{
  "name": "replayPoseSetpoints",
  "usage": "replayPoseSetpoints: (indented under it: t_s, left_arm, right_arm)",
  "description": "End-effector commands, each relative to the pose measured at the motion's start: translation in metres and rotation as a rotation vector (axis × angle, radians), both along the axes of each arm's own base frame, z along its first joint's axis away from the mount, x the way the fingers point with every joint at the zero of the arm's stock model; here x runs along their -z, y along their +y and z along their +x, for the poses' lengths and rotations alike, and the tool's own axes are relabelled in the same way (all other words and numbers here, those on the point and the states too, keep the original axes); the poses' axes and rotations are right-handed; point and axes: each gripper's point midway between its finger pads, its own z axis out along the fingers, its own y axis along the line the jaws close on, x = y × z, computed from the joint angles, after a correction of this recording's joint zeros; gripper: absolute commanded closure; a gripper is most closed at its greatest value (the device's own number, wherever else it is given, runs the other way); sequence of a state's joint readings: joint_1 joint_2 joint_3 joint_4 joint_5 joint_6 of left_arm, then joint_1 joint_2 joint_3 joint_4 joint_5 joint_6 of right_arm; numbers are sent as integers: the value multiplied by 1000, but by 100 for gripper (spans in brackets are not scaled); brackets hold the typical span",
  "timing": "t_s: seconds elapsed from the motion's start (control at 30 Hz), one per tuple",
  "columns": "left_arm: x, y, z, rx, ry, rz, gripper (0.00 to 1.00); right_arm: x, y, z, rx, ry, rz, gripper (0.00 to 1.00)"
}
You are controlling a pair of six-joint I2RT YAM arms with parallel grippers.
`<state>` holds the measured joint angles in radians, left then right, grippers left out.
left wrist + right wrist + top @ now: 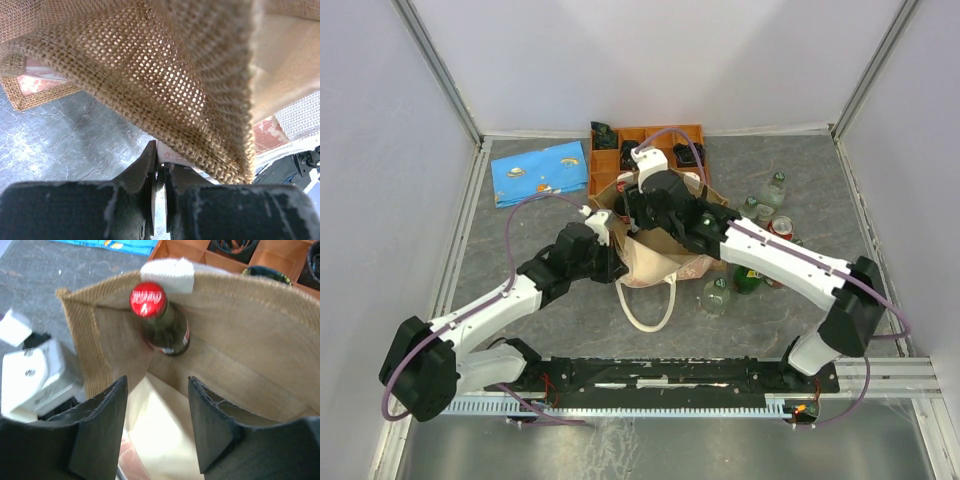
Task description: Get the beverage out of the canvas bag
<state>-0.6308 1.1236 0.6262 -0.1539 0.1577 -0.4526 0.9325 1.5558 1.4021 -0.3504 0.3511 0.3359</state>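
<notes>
I will next move my right gripper outward until its fingers are on both sides of the red cap [147,299], because that cap stands beyond my open fingers in the far corner of the bag.
The tan canvas bag [660,255] stands mid-table with its mouth open. My left gripper [611,229] is at its left rim, shut on a white tab of the bag [167,156], with burlap [165,75] hanging over the jaws. My right gripper [642,207] hovers open over the bag's mouth. In the right wrist view [157,385] its jaws stand wide apart and empty, just short of the beverage. The beverage is a dark cola bottle [167,337] with a red cap [147,299], upright in the bag's far corner under a white tab [167,274].
An orange compartmented tray [665,135] sits behind the bag and a blue patterned cloth [540,171] at back left. Several bottles and cans [765,215] stand to the right, with a clear bottle [716,296] near the bag. The cream handle loop [647,310] lies in front.
</notes>
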Motion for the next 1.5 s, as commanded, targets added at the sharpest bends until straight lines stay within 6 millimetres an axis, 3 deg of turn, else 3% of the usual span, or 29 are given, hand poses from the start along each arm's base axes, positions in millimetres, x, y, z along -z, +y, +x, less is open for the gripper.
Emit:
replayPoseSetpoints:
  t_s: [0.0,0.23,0.4,0.63,0.87,1.03,1.2,1.37,1.4,1.47]
  left_arm:
    - [18,8,-6,-33,68,52,97]
    - [17,3,-2,-22,70,48,97]
    - [17,2,0,-20,70,48,97]
    - [17,1,0,-19,74,50,97]
    - [18,2,-1,-23,77,51,97]
    - [18,2,-1,-21,78,53,97]
    - [20,3,-2,-25,83,56,97]
    - [19,3,-1,-25,80,57,97]
    - [20,3,-1,-25,80,59,97]
    - [20,3,0,-26,80,61,97]
  right_arm:
    - [-52,27,29,-31,-87,176,39]
    - [-47,44,53,-35,-99,160,30]
    - [-38,47,68,-12,-95,142,30]
    - [-18,42,75,16,-73,112,31]
    - [-18,27,77,56,-88,117,34]
    - [-10,31,85,54,-74,110,39]
    - [-15,40,94,49,-89,115,40]
    - [-13,45,105,53,-95,99,60]
    - [-14,46,106,53,-98,99,67]
    - [-14,45,108,58,-99,85,95]
